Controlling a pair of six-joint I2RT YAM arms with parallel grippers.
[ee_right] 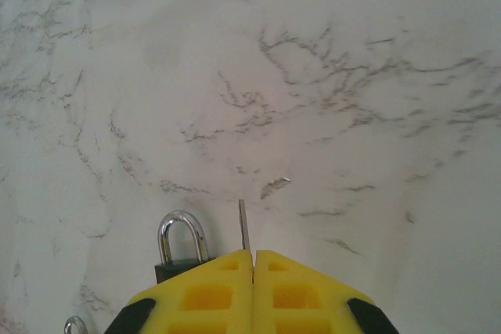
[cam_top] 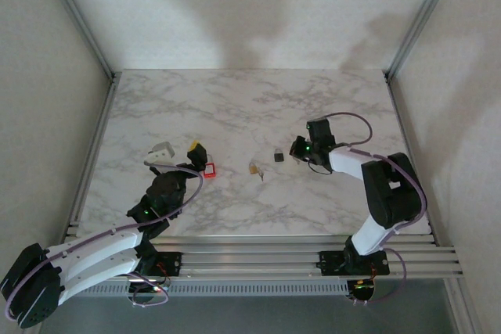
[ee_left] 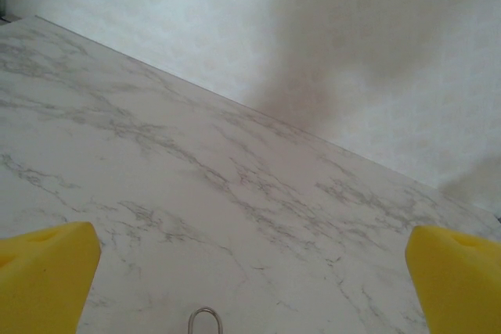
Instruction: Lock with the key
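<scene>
My right gripper is holding the key, and bare marble is between the key and the black padlock. It will move down toward the marble close [cam_top: 289, 157] [ee_right: 222, 238] beside the padlock and let go of the key.
My right gripper [ee_right: 253, 260] is shut on a thin metal key [ee_right: 242, 224], whose blade sticks out past the yellow fingertips [ee_right: 305, 287]. A black padlock [ee_right: 180, 244] with a silver shackle stands on the marble just left of the key, apart from it. From above, the black padlock [cam_top: 278, 156] sits right beside my right gripper [cam_top: 296, 149]. My left gripper [cam_top: 178, 149] rests at the left of the table, its yellow pads [ee_left: 43, 275] wide apart and nothing between them. The left gripper [ee_left: 250, 271] has a metal shackle loop [ee_left: 205, 320] at the frame's lower edge.
A small red lock [cam_top: 209, 169] lies just right of the left gripper. A brass padlock [cam_top: 255, 168] lies mid-table, left of the black one. A small metal loop [ee_right: 74, 325] shows at the lower left. The marble table [cam_top: 235, 107] is walled on three sides.
</scene>
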